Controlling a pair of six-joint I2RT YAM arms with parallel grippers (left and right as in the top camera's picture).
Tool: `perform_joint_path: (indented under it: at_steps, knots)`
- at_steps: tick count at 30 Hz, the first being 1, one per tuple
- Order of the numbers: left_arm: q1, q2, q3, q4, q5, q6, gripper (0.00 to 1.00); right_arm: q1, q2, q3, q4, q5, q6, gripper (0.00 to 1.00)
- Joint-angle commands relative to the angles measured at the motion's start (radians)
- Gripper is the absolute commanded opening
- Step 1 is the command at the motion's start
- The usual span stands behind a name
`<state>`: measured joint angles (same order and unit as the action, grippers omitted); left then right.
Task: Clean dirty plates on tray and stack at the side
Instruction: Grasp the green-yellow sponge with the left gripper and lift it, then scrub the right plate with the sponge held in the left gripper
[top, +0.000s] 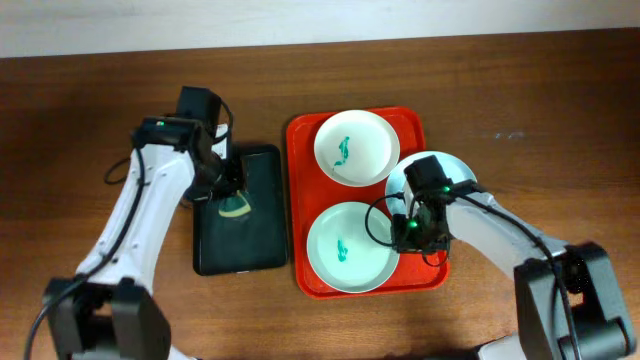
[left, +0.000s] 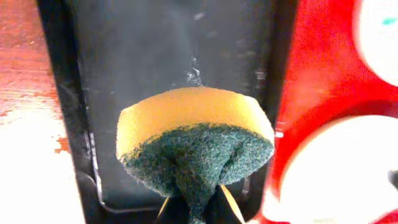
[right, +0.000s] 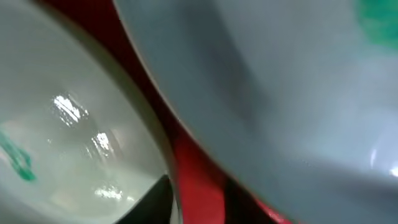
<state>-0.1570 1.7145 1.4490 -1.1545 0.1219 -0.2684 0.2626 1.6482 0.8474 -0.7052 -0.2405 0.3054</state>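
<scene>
My left gripper should go down onto the mint plate (top: 350, 247) and wipe it, because that plate has a teal smear, and then let go of the sponge down in the black tray.
The red tray (top: 300, 190) holds a white plate (top: 356, 147) at the back and a mint plate (top: 350, 247) at the front, each with a teal smear. A third pale blue plate (top: 455, 166) lies over the tray's right rim, partly under my right arm. My right gripper (top: 415, 232) is low between the mint plate (right: 68, 143) and the blue plate (right: 280, 93), with its fingers (right: 202, 205) apart over red tray (right: 196, 174). My left gripper (top: 235, 203) is shut on a yellow-and-green sponge (left: 194, 140) above the black tray (left: 155, 50).
The black tray (top: 262, 235) lies just left of the red tray. Bare brown wood table (top: 520, 120) surrounds both trays. In the left wrist view the red tray (left: 311, 81) and the rims of two plates (left: 342, 168) show at the right.
</scene>
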Motion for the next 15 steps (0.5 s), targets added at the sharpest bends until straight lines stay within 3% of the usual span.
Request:
perform_joint_path:
  at_steps: [1, 5, 15]
  knots:
    - [-0.029, -0.034, 0.02, -0.002, 0.074, 0.016, 0.0, 0.006, 0.042, -0.01, 0.035, 0.002, 0.023, 0.17]
    - [-0.131, -0.032, 0.006, 0.045, 0.073, 0.006, 0.0, 0.006, 0.043, -0.01, 0.052, 0.011, 0.127, 0.04]
    - [-0.397, -0.021, -0.224, 0.37, 0.074, -0.241, 0.0, 0.005, 0.043, -0.01, 0.06, 0.032, 0.168, 0.04]
